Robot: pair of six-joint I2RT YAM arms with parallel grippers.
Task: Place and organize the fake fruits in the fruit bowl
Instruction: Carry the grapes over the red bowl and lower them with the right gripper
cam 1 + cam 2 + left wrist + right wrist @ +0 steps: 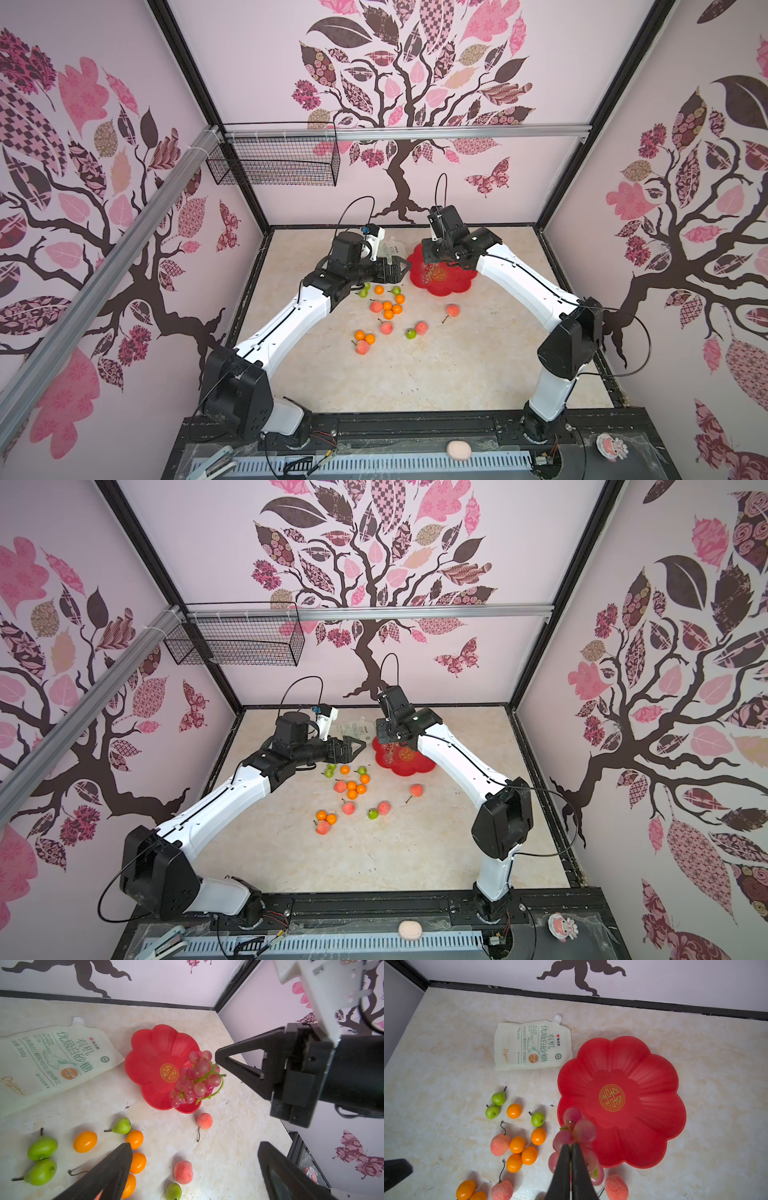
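Note:
The bowl's side (462, 273) (655, 1094) opposite the pouch is below my right gripper and outward of it, so next my right gripper will move outward past the emblem, go down and let go of the stem.
The red scalloped fruit bowl (451, 284) (633, 1064) sits at the back right, its inside bare around the gold emblem. My right gripper (571, 1145) (432, 259) is shut on the green stem of the pink grape bunch (193, 1082) (577, 1128), which hangs over the bowl's near-left rim. My left gripper (195, 1145) (397, 268) hovers open left of the bowl, holding nothing. On the table lie orange tangerines (517, 1145), pink peaches (500, 1144) (452, 310) and green pears (537, 1119) (363, 291).
A white printed pouch (532, 1045) lies flat behind the fruits, just left of the bowl. A black wire basket (274, 160) hangs on the back left wall. A pale pink oval lump (458, 450) rests on the front rail. Walls close three sides.

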